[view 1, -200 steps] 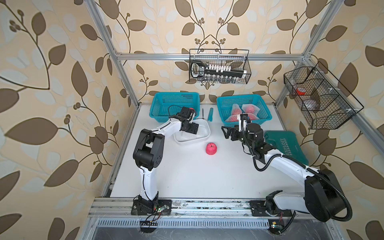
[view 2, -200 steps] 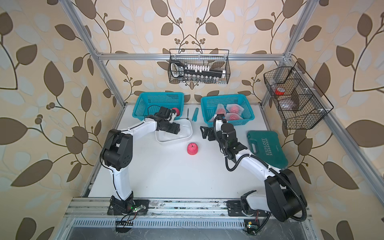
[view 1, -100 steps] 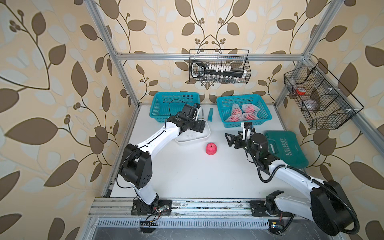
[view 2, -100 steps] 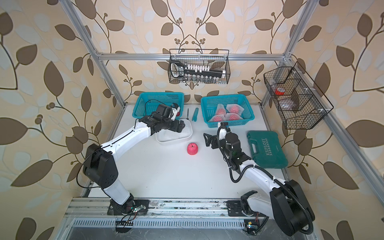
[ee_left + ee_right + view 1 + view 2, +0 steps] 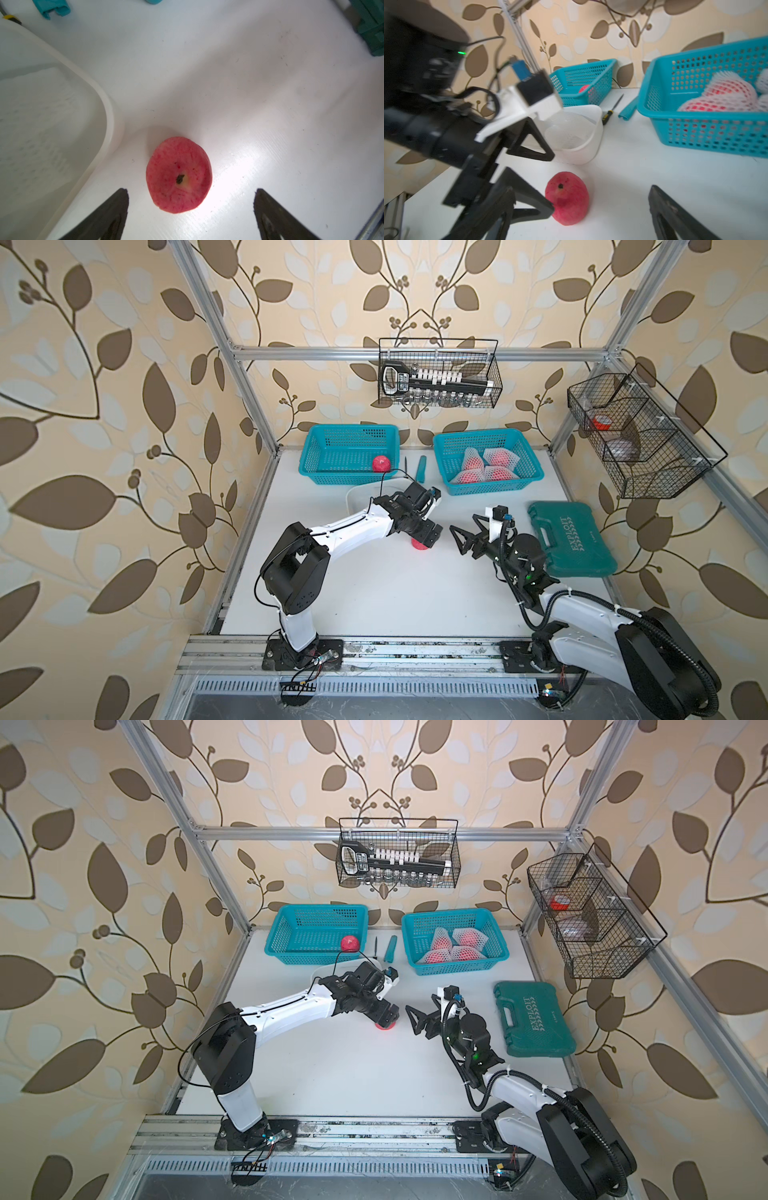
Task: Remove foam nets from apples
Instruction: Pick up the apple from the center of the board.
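My left gripper is open and both its fingertips have clear gaps to the bare red apple (image 5: 419, 544) (image 5: 179, 174), so next it will come down over the apple and close on its sides.
A bare red-pink apple (image 5: 419, 547) (image 5: 384, 1027) stands on the white table, stem end up. My left gripper (image 5: 424, 537) (image 5: 385, 1016) hangs just over it and is open. In the left wrist view the apple (image 5: 178, 175) sits just ahead of and between the fingers, gripper (image 5: 190, 190), with gaps on both sides. My right gripper (image 5: 456, 540) (image 5: 581, 187) is open, a little to the right of the apple (image 5: 568, 198), pointing at it. Several apples in white foam nets (image 5: 484, 466) (image 5: 724, 97) lie in the right teal basket (image 5: 525, 454). Another bare apple (image 5: 381, 463) lies in the left teal basket (image 5: 328, 448).
A white tub (image 5: 355, 497) (image 5: 108, 116) stands just behind the left gripper. A screwdriver (image 5: 406, 464) and a teal strip (image 5: 422, 468) lie between the baskets. A green tool case (image 5: 571, 543) lies to the right. Two wire baskets (image 5: 438, 373) hang on the walls.
My left gripper has swung from over the white tub to the bare apple on the table, opening a little wider. My right gripper has drawn back towards the front.
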`<state>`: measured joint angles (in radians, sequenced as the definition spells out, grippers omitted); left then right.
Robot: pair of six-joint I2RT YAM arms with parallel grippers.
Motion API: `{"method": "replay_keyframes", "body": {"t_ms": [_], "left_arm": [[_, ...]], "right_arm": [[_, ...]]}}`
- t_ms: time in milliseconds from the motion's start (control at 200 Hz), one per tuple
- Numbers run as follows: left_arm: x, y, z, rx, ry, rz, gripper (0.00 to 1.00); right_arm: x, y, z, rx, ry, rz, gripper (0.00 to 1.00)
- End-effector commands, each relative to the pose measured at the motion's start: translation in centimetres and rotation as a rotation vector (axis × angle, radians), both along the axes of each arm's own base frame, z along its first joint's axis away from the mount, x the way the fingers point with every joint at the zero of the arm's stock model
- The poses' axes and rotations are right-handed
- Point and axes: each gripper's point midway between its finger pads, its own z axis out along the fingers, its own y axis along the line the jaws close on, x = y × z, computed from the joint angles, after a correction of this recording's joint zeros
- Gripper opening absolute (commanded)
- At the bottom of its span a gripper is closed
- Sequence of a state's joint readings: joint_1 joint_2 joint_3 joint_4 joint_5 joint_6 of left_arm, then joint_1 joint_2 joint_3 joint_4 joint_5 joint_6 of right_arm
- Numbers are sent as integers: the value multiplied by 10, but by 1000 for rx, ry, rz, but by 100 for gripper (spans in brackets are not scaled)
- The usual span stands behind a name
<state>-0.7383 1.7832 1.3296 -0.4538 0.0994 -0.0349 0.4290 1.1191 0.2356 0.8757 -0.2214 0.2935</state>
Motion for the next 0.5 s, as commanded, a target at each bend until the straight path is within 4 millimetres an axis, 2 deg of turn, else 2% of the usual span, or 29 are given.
{"method": "replay_keyframes", "body": {"t_ms": [0,125,380,495], "left_arm": [[2,2,-2,10,0,3,95],[5,2,-13,32,4,5,95],[5,1,-38,60,34,1,94],[5,2,-47,78,43,1,87]], "right_arm": [[-22,17,23,-13,-153,107,99],[-21,9,24,-9,-156,46,100],[-15,9,18,-22,-122,30,99],[-14,9,18,-17,-118,27,99]]}}
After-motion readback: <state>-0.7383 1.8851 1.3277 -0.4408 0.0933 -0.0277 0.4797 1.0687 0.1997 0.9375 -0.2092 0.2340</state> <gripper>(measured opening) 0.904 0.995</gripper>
